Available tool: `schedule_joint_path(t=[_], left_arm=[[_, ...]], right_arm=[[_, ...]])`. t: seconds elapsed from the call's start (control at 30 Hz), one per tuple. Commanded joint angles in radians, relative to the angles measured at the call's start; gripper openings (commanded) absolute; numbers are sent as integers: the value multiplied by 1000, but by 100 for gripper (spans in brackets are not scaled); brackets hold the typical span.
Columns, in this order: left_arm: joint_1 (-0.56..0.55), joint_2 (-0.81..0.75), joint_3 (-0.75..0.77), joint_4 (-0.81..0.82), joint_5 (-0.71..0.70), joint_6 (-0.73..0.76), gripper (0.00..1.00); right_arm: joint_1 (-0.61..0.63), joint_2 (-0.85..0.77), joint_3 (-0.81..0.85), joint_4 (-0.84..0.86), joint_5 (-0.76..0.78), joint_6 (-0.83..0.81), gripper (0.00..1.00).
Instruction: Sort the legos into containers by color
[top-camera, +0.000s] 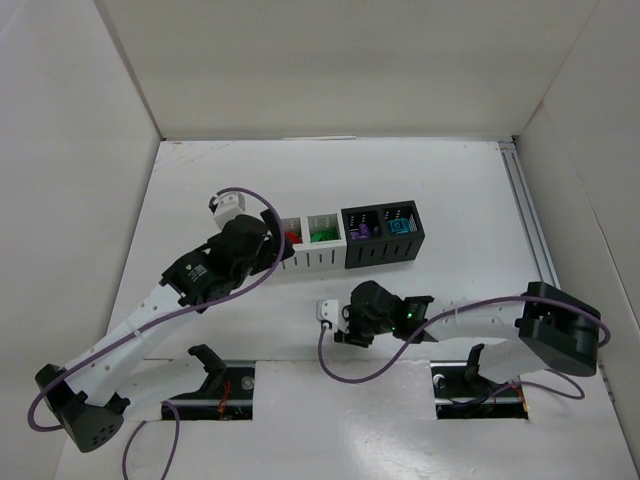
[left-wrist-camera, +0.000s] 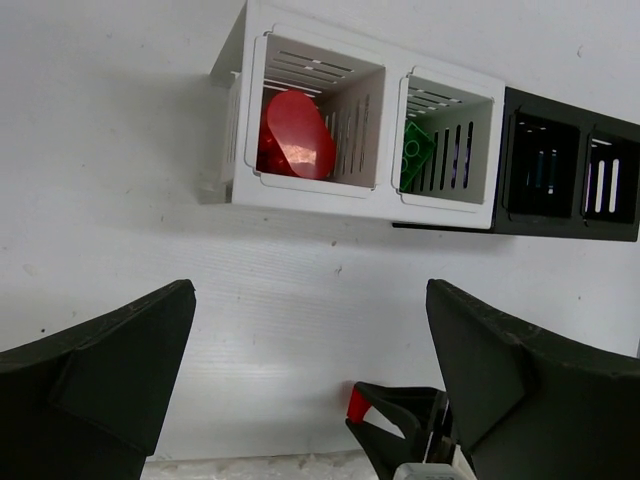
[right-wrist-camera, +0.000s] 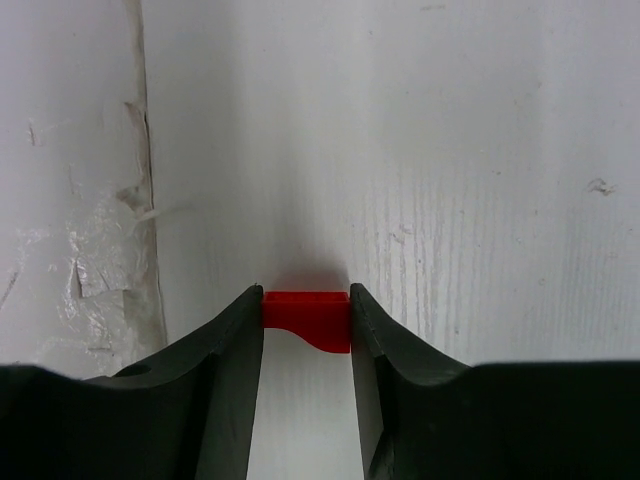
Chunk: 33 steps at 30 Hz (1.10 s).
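The red legos' bin (top-camera: 292, 234) lies outward and to my right gripper's left in the top view, so I will raise that gripper outward over it next and release this red lego.
My right gripper (right-wrist-camera: 306, 296) is shut on a small red lego (right-wrist-camera: 306, 318), pinched between both fingers just above the white table. The left wrist view shows that same red lego (left-wrist-camera: 357, 404) at the tips of the right gripper (left-wrist-camera: 392, 425). From above, the right gripper (top-camera: 352, 326) sits in the middle of the table, in front of the containers. The containers are two white bins (top-camera: 308, 258) and two black bins (top-camera: 383, 252) in a row. They hold red (left-wrist-camera: 298, 136), green (left-wrist-camera: 416, 156), purple (top-camera: 362, 230) and teal (top-camera: 398, 226) legos. My left gripper (left-wrist-camera: 310, 390) is open and empty, near the leftmost white bin.
White walls enclose the table on three sides. A metal rail (top-camera: 530, 220) runs along the right edge. A torn patch of tape (right-wrist-camera: 100, 260) lies on the table in front of the right gripper. The arm bases sit in cutouts (top-camera: 225, 385) at the near edge.
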Motion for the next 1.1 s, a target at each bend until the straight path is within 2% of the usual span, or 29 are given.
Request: schedule_joint_path(t=[0.0, 0.13, 0.27, 0.37, 0.5, 0.67, 0.83, 0.97, 1.0, 1.03, 1.07], left_arm=[[-4, -40, -3, -25, -47, -7, 100], [-4, -59, 6, -48, -68, -27, 100], [-4, -87, -17, -91, -116, -104, 100], [-4, -125, -26, -130, -116, -147, 100], [-4, -165, -26, -183, -125, -189, 100], [-4, -206, -46, -202, -125, -209, 100], [-4, -225, -46, -236, -125, -220, 100], [-4, -234, -37, -245, -145, -220, 100], [-4, -234, -37, -245, -145, -220, 100], [-4, -234, -28, -245, -145, -220, 100], [-4, -234, -28, -245, -154, -220, 100]], right_arm=[[8, -63, 38, 13, -8, -18, 29], [8, -103, 159, -43, -6, -70, 29], [8, -57, 357, -107, 86, -153, 29], [-7, 52, 533, -137, 128, -231, 29], [-96, 220, 766, -137, 93, -277, 29], [-147, 372, 932, -162, 33, -301, 29], [-183, 442, 992, -193, 33, -301, 33], [-193, 451, 1003, -203, 33, -301, 46], [-193, 437, 1003, -203, 21, -301, 60], [-193, 437, 1003, -203, 8, -301, 68], [-193, 419, 1003, -203, 8, -301, 82]])
